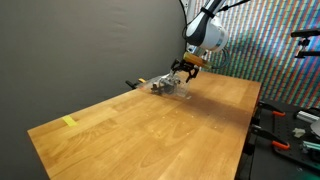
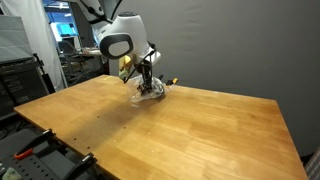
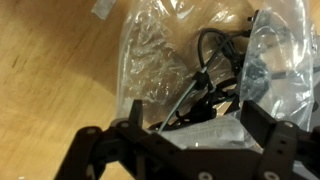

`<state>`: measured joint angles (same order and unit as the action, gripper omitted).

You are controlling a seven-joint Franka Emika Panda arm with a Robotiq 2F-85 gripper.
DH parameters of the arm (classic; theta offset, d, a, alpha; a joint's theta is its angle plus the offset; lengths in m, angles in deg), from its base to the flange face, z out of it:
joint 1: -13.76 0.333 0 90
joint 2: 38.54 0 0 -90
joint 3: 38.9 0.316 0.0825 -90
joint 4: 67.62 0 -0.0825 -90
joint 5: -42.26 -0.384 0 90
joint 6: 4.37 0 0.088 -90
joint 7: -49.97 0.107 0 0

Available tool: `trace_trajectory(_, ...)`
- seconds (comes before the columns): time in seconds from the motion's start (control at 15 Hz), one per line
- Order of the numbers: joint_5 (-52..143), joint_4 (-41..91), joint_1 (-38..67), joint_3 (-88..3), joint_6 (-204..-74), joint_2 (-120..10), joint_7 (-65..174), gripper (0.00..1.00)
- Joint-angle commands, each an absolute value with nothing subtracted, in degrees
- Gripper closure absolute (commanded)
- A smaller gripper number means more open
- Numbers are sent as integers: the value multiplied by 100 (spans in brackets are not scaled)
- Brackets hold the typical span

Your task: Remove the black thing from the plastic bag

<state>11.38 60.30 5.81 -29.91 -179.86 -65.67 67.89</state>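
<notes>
My gripper should next go down a little onto the black cable inside the clear bag and close there, because the cable's coil is ahead of its open fingers.
A clear plastic bag lies on the wooden table near its far edge, and shows in both exterior views. Inside it is a black thing that looks like a coiled cable with a plug. My gripper is open and sits right over the bag, with one finger on each side of the bag's near end. In the exterior views the gripper points down at the bag. I cannot tell whether the fingers touch the bag.
The wooden table stretches wide in front of the bag. A yellow tape mark sits near one corner. Clamps and tools lie off the table's side.
</notes>
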Motion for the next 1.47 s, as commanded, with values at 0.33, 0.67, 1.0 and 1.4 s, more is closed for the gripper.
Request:
trace_trajectory(0.33,902,5602,-94,-2333,-18116,-6998,6668,3)
trace_trajectory(0.67,944,5468,-285,-2122,-18100,-7190,6696,11)
trace_trajectory(1.0,968,5353,-387,-1997,-18111,-7391,6722,52)
trace_trajectory(1.4,957,5457,-374,-1910,-18282,-7354,6774,94)
